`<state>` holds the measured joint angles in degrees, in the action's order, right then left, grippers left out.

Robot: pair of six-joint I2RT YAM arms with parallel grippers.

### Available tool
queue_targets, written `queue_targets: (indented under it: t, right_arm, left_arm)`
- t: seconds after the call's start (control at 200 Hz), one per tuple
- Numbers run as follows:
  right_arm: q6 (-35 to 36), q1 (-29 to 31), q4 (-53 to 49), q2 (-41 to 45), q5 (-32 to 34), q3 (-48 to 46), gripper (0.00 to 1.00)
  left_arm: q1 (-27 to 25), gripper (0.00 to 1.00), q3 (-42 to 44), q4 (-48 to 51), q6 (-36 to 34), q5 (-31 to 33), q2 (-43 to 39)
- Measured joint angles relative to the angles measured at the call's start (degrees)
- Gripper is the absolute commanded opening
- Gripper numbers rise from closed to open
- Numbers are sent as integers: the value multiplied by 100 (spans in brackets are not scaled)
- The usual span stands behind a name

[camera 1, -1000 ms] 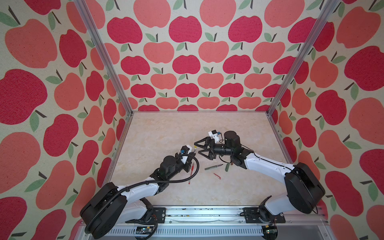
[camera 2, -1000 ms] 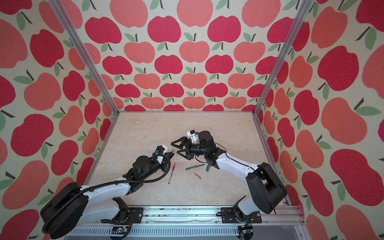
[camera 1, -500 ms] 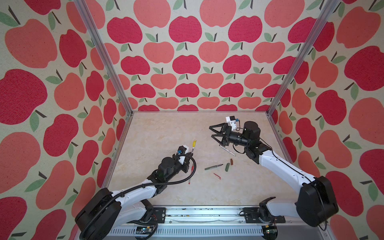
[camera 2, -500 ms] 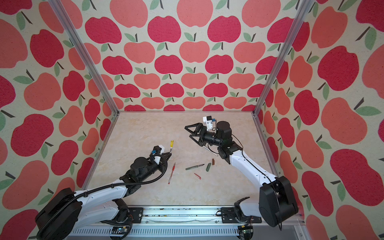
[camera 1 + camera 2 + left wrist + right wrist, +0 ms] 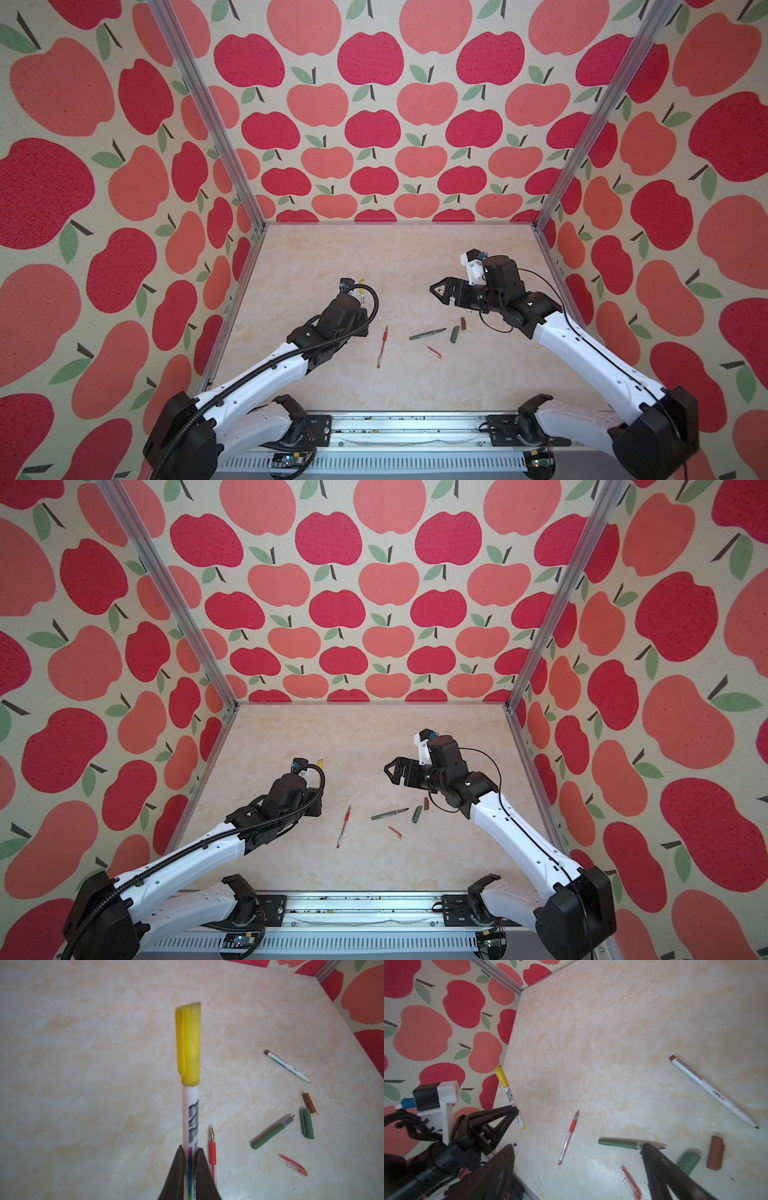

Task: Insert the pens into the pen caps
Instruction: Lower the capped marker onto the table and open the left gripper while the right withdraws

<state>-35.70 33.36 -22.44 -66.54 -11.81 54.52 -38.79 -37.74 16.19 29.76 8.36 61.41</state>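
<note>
The robot's left gripper should next move down and back to the bare tabletop [image 5: 156, 1154] beside the red pen and release the white pen [image 5: 190, 1118], because that pen has the yellow cap on.
My left gripper [image 5: 190, 1150] is shut on a white pen [image 5: 190, 1118] that wears the yellow cap [image 5: 188, 1043]; the capped end stands up past the wrist in both top views [image 5: 361, 284] [image 5: 319, 764]. To its right, my right gripper [image 5: 437, 291] [image 5: 577, 1147] hovers open and empty above the table. Between the arms lie the red pen [image 5: 382, 347], the green pen [image 5: 427, 333], the green cap [image 5: 454, 334], the brown cap [image 5: 463, 323] and the red clip cap [image 5: 434, 352]. The white pen with the dark tip [image 5: 712, 1091] lies apart, under my right arm in the top views.
Apple-patterned walls with metal corner posts [image 5: 552, 199] close in the marbled table [image 5: 374, 249] on three sides. The arm bases sit on a rail [image 5: 399, 432] at the front edge.
The two grippers were together at mid-table; now they have drawn apart. The right one has swung right, open and empty; the left has pulled back left with the capped pen.
</note>
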Motion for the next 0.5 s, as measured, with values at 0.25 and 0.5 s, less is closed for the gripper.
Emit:
queue_targets:
  t: [0.25,0.5]
  right_arm:
    - [527,66,-273,17,461,-192,98]
    - [660,66,-247,94,518,-348,98]
  left_arm:
    - [492,0,-238,1158,498,-651,898]
    - [811,0,-450,1497,505,-1325,1993]
